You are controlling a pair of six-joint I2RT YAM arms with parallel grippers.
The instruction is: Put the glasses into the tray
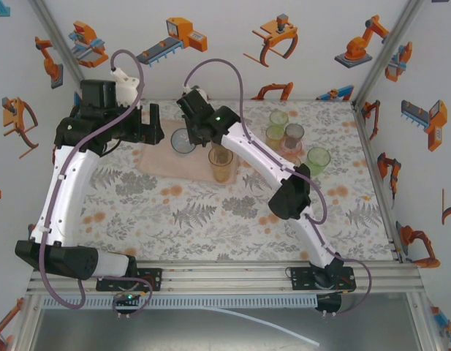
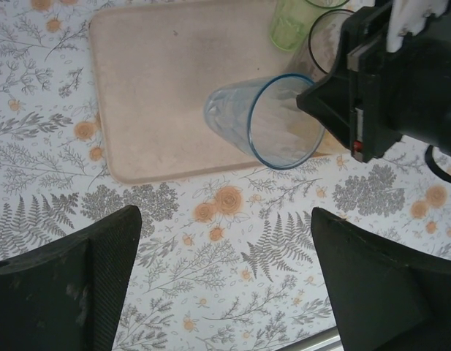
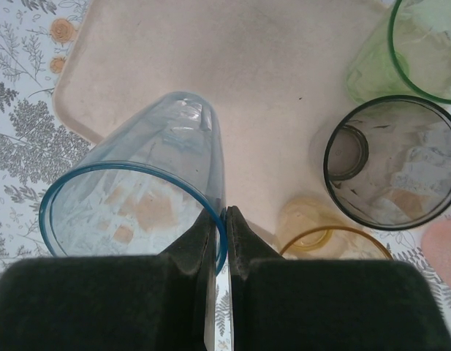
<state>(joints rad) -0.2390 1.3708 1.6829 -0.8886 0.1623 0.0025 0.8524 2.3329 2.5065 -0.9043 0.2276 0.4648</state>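
Note:
The tray (image 1: 156,161) is bare beside the orange glass, so my right gripper should lower there and release the blue glass's rim.
My right gripper (image 3: 226,216) is shut on the rim of a blue glass (image 3: 137,190), which hangs tilted over the pale pink tray (image 3: 269,88). From above, the blue glass (image 1: 183,141) sits over the tray's (image 1: 156,161) middle with the right gripper (image 1: 192,131) on it. An orange glass (image 1: 221,164) stands at the tray's right end. My left gripper (image 2: 225,216) is open with nothing between its fingers, above the cloth just off the tray's left end (image 1: 148,121). A grey glass (image 3: 392,161) and a green glass (image 3: 422,51) stand by the tray's edge.
More glasses cluster on the floral cloth to the right: a green one (image 1: 278,118), yellow (image 1: 275,136), grey (image 1: 294,136) and another green (image 1: 317,161). The right arm (image 1: 262,157) crosses above the tray's right end. White walls close in the table.

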